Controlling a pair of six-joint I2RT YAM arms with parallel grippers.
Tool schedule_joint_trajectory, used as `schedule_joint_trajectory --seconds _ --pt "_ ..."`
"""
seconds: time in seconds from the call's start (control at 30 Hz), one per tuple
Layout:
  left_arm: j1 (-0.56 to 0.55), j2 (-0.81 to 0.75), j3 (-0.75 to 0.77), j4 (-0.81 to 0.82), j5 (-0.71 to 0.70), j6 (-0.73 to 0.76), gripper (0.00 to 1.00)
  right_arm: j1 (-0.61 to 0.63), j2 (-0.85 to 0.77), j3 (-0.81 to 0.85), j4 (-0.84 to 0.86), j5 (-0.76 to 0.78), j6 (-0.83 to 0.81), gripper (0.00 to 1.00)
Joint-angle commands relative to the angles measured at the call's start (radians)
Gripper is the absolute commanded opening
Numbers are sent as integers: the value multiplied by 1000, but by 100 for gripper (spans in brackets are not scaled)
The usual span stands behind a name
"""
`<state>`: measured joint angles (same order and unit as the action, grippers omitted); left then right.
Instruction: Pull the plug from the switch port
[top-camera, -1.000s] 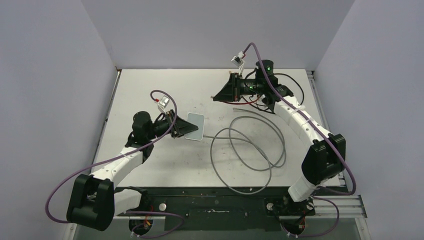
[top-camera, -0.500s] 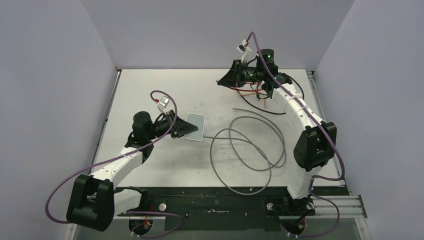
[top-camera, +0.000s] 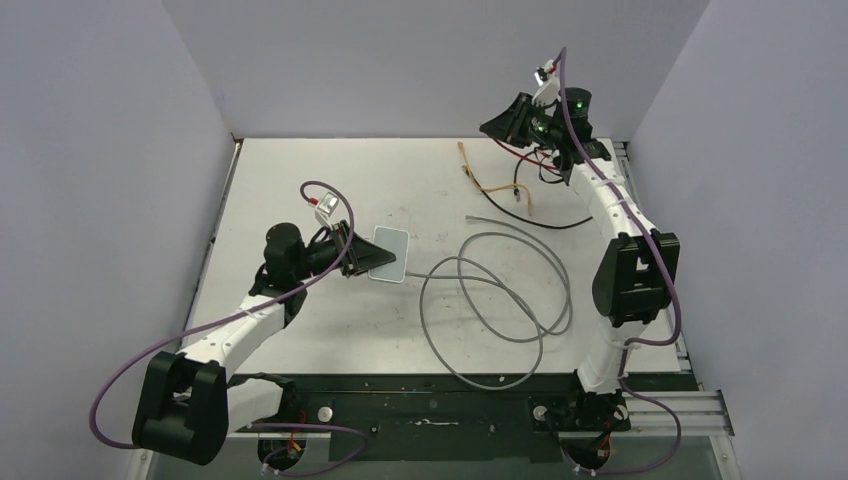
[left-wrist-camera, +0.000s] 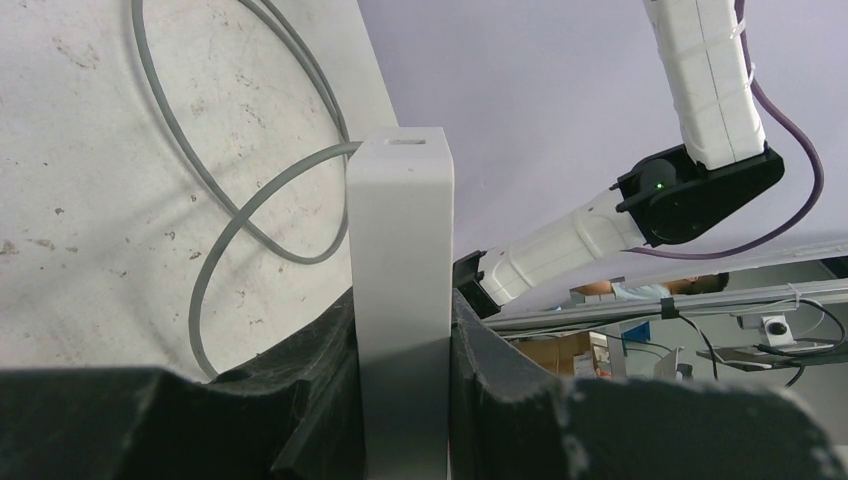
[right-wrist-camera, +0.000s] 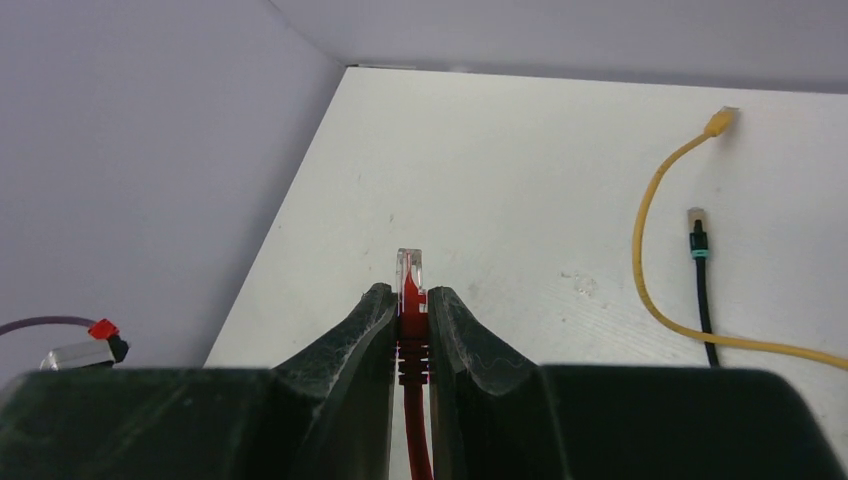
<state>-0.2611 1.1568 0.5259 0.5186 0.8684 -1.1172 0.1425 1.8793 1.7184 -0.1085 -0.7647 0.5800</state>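
Observation:
The red plug hangs high above the tabletop, so my right gripper will move down next toward the black cable's plug (right-wrist-camera: 698, 229) by the yellow cable and release the red plug (right-wrist-camera: 411, 278) there.
The pale grey-white switch box (top-camera: 390, 252) lies left of the table's middle, and my left gripper (top-camera: 358, 257) is shut on its near end. In the left wrist view the box (left-wrist-camera: 400, 230) stands edge-on between the black fingers (left-wrist-camera: 320, 360). A grey cable (left-wrist-camera: 300, 170) meets its far narrow edge; I cannot tell which socket there is the switch port. My right gripper (top-camera: 502, 121) hangs raised over the back right corner, far from the box. It is shut on a red plug (right-wrist-camera: 411, 278) with a clear tip, whose red cable runs back between the pads.
The grey cable (top-camera: 490, 300) lies in wide loops across the table's middle. A yellow cable (right-wrist-camera: 648, 250) and a black cable (right-wrist-camera: 699, 262) with a plug on its end lie near the back right. Purple-grey walls close in the table's left, back and right.
My right arm has swung from the middle back of the table up to the back right corner, carrying the red plug. The left gripper and the box have not moved.

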Motion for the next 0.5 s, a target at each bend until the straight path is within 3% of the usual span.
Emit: schedule_joint_trajectory --seconds 0.0,0.47 --pt "-6 -32 18 15 15 20 0 -12 26 33 142 72 36 5" --pt "-4 -46 28 -12 11 30 0 -115 127 -84 280 130 90 5"
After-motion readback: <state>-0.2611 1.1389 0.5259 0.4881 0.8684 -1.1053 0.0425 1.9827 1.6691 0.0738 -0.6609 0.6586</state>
